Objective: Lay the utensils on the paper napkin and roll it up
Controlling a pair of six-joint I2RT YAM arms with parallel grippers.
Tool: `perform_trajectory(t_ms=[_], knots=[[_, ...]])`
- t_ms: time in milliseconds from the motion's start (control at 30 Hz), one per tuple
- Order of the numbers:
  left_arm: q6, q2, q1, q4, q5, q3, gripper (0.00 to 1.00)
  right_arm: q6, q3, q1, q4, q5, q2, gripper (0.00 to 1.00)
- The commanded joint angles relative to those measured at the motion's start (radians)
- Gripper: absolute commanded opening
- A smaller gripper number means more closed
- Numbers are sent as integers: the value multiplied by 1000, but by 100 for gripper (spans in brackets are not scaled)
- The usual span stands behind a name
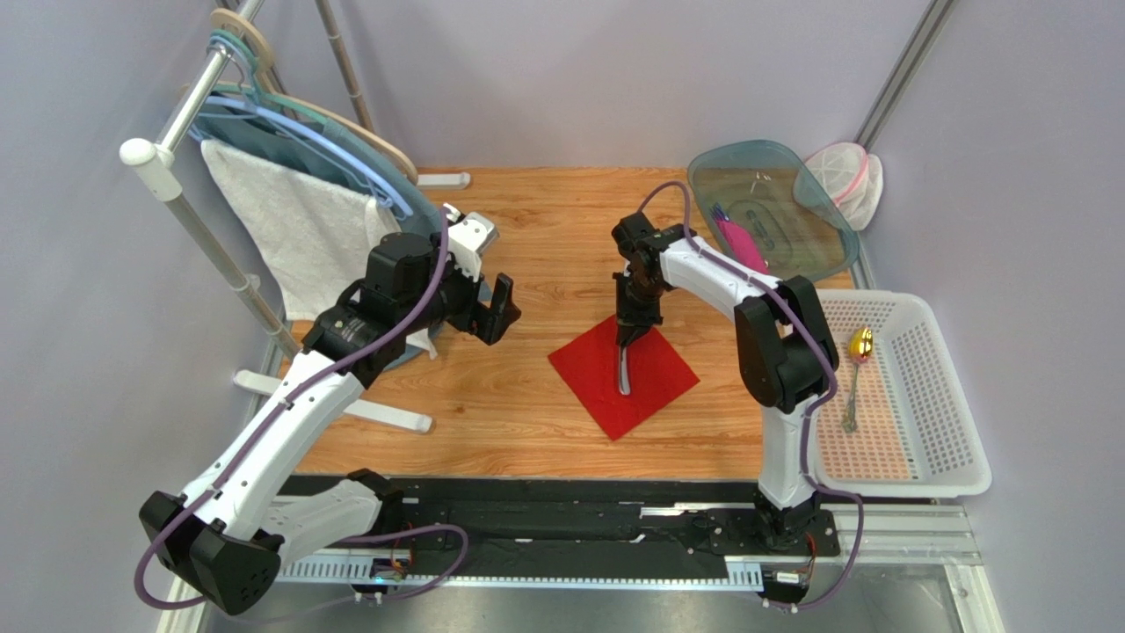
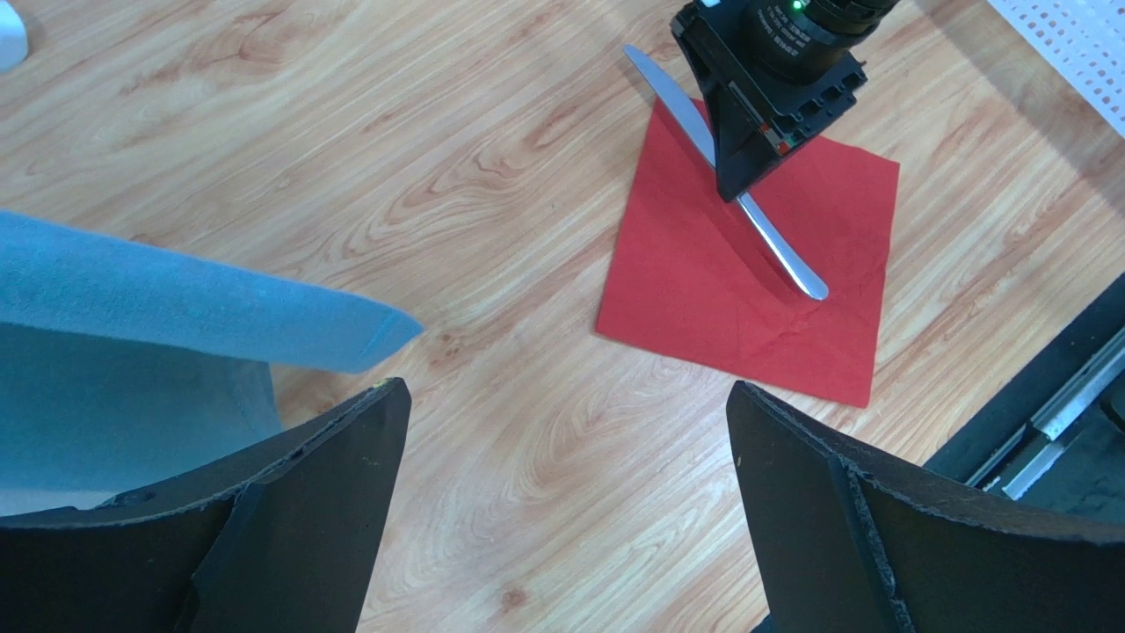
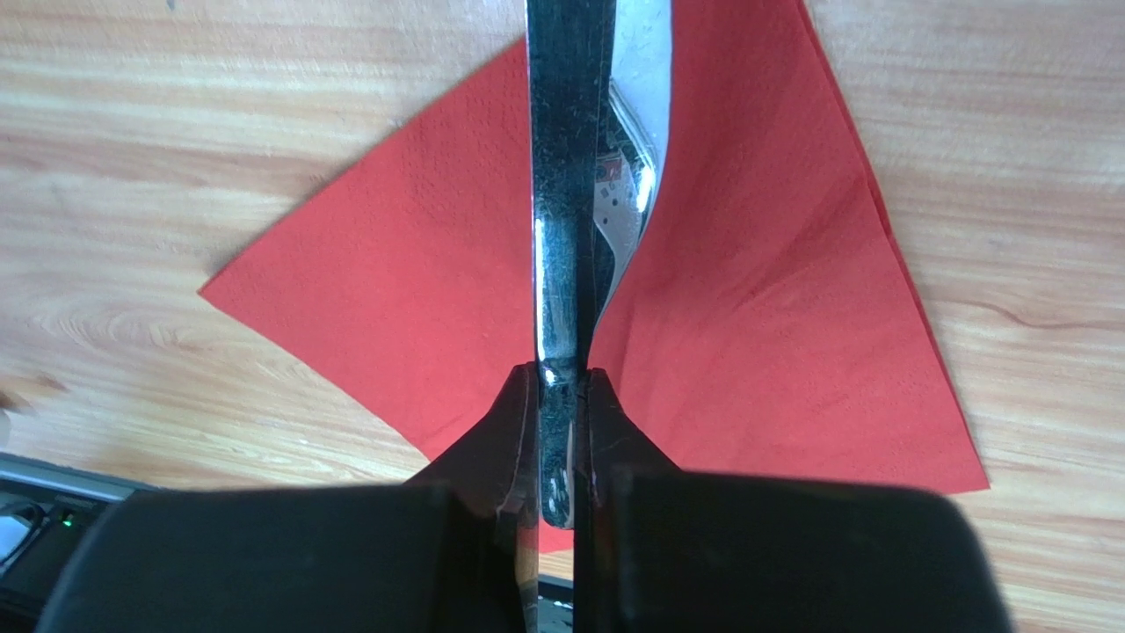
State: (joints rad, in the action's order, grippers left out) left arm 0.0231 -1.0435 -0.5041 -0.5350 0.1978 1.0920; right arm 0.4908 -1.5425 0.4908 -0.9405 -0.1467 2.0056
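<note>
The silver knife already runs across the napkin but hangs just above it, so my right gripper will lower it a little, onto the red paper.
The red paper napkin (image 1: 654, 383) lies flat on the wooden table, turned like a diamond. My right gripper (image 1: 631, 330) is shut on a silver knife (image 1: 622, 373) and holds it low over the napkin. In the left wrist view the knife (image 2: 782, 251) runs across the napkin (image 2: 740, 297), its blade reaching past the far corner. In the right wrist view the fingers (image 3: 518, 429) pinch the knife (image 3: 575, 198) edge-on above the napkin (image 3: 396, 290). My left gripper (image 1: 495, 310) is open and empty (image 2: 568, 396), left of the napkin. Another utensil (image 1: 856, 376) lies in the basket.
A white perforated basket (image 1: 951, 396) stands at the right edge. A teal tub (image 1: 773, 205) and a mesh bag (image 1: 845, 178) are at the back right. A rack with hangers and a white towel (image 1: 304, 224) stands at the left, with blue cloth (image 2: 159, 303) near my left gripper.
</note>
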Motion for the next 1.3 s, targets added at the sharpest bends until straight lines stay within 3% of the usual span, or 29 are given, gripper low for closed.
perform_trajectory(t_ms=[0,700,833,1033,1267], knots=[[-6,26,16,15,11,-14,99,40,-57,11,25,25,22,0],[5,5,33,47,25,-44,99,100,-53,12,0,68,84,3],[8,2,36,44,26,-46,99,104,-54,14,-1,52,104,21],[8,-1,41,43,31,-46,99,107,-51,11,-6,45,111,32],[-22,-4,42,27,95,-20,99,43,-111,0,-38,27,49,55]])
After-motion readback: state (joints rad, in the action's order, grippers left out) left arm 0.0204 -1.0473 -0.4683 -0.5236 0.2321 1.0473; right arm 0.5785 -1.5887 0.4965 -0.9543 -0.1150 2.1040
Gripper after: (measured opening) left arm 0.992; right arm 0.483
